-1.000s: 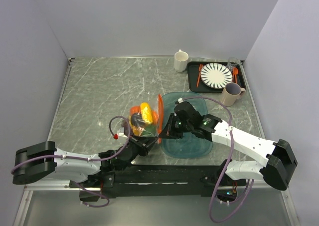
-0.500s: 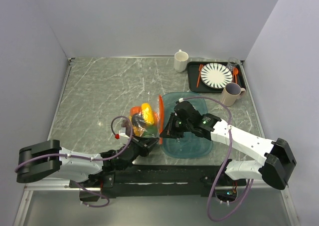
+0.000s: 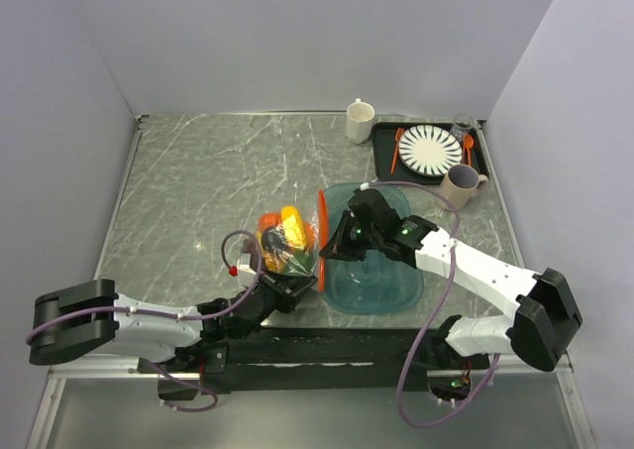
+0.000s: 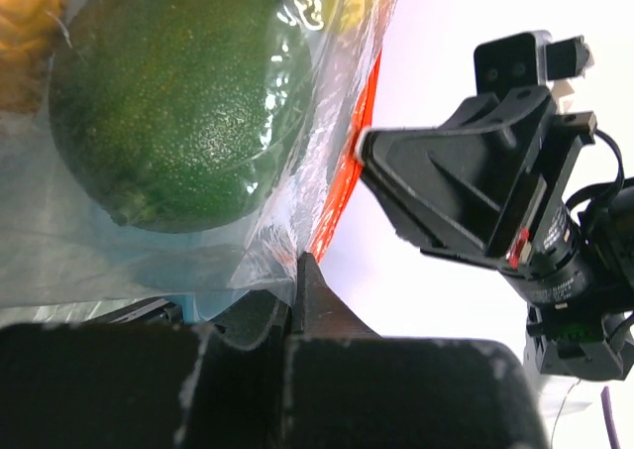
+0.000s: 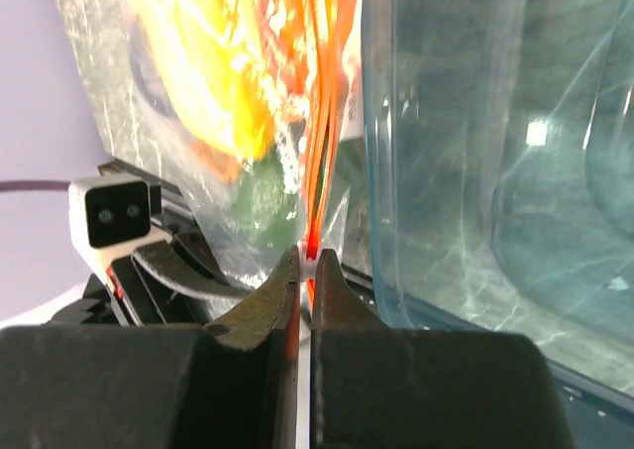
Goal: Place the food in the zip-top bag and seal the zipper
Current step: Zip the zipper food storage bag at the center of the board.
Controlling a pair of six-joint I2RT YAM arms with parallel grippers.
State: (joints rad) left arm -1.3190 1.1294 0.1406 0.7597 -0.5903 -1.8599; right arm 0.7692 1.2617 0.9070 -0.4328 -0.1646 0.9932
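Observation:
The zipper's orange pieces ahead are still apart, so my right gripper should next slide outward along it to its far end (image 3: 322, 194), then open.
The zip-top bag (image 3: 285, 239) lies at the table's front middle, holding the food: yellow and orange pieces (image 3: 288, 224) and a green fruit (image 4: 178, 102). Its orange-red zipper (image 3: 320, 233) runs along the right edge, also seen in the right wrist view (image 5: 323, 112). My left gripper (image 3: 294, 285) is shut on the bag's near corner, with clear plastic pinched at its tips (image 4: 297, 263). My right gripper (image 3: 333, 248) is shut on the zipper (image 5: 309, 258) near its near end, beside the tray.
A translucent teal tray (image 3: 381, 271) lies right against the bag's zipper side. At the back right are a black tray with a striped plate (image 3: 430, 150), orange cutlery, a white mug (image 3: 360, 122) and a beige mug (image 3: 461, 185).
My right gripper has slid a little away from me along the zipper, still pinching it. The left gripper keeps hold of the bag's corner and has barely moved.

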